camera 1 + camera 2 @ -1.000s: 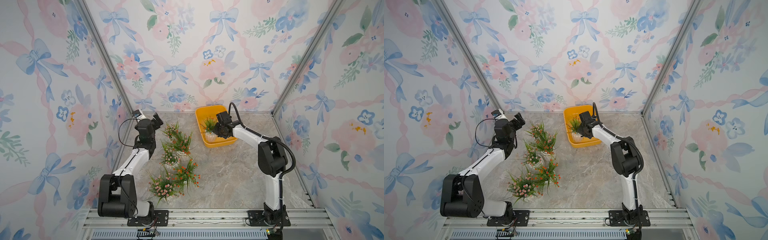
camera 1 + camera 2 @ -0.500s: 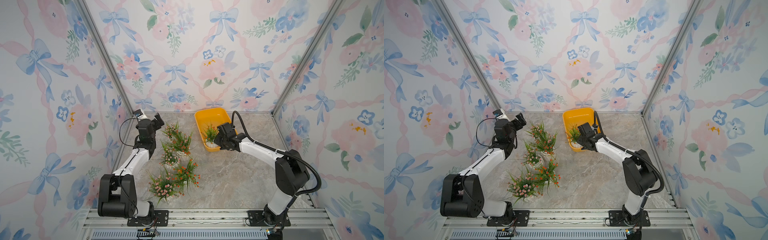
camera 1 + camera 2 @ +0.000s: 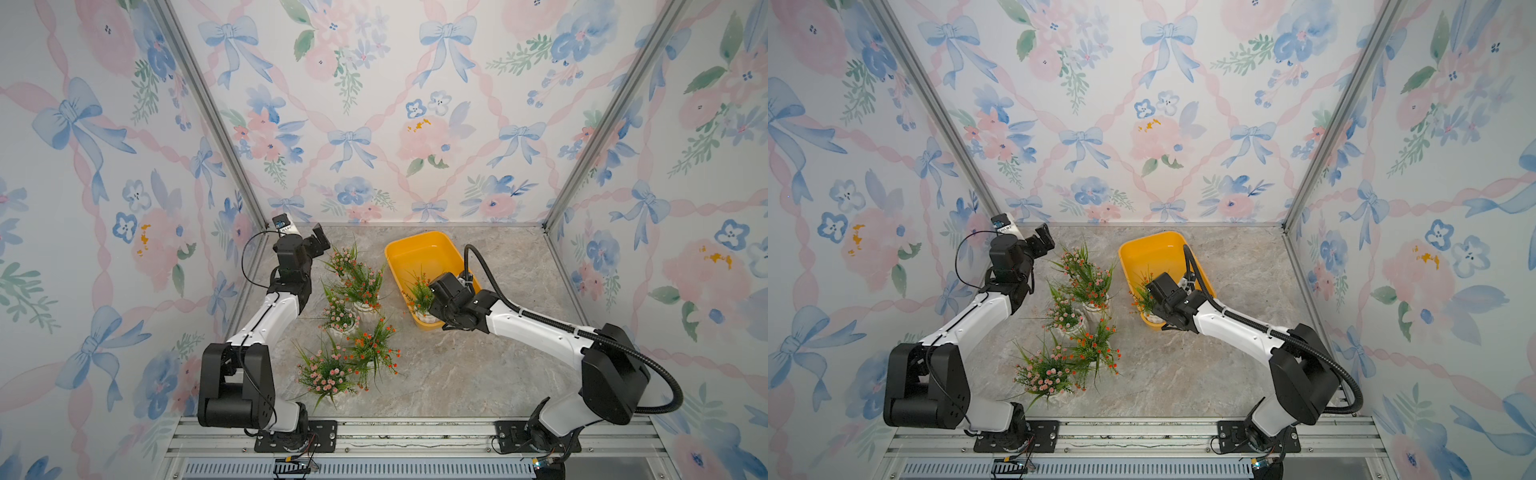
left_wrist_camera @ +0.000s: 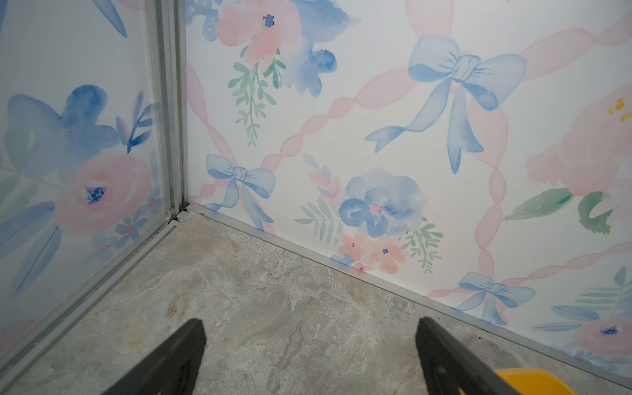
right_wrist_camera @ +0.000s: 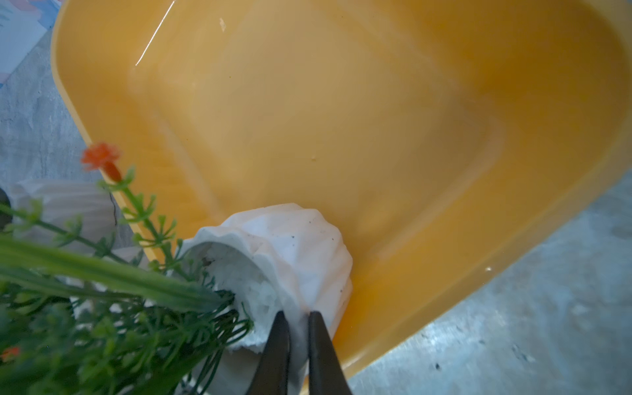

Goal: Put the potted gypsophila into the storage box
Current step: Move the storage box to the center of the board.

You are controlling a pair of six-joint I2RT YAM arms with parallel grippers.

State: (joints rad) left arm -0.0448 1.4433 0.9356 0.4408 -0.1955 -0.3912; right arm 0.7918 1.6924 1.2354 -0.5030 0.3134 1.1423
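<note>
I will next carry the pot outward with my right gripper onto the storage box's bare far end (image 3: pixel 421 250) and let go of the pot's rim there.
The storage box (image 3: pixel 419 253) (image 3: pixel 1156 249) is a yellow-orange tub lying slantwise at the back right of the table. Inside its near end sits a potted gypsophila (image 3: pixel 419 291) (image 3: pixel 1144 301) with orange blooms. Its white fluted pot (image 5: pixel 301 253) is tilted, and the stems lean over the box's left rim. My right gripper (image 5: pixel 295 316) (image 3: pixel 434 309) is shut on the pot's rim, one finger inside and one outside. My left gripper (image 3: pixel 318 241) (image 4: pixel 309 328) hangs open and empty above the back left of the table, with a corner of the box (image 4: pixel 533 379) just showing.
Several more potted gypsophila stand in a cluster between the arms, some with orange blooms (image 3: pixel 363 286) (image 3: pixel 374 345), some with pink (image 3: pixel 338 316) (image 3: pixel 326 374). Flowered walls with metal posts close in the table on three sides.
My right gripper has drawn back toward the front with the pot, and its elbow has swung out to the right. The storage box has slid nearer and turned. The left arm has held still.
</note>
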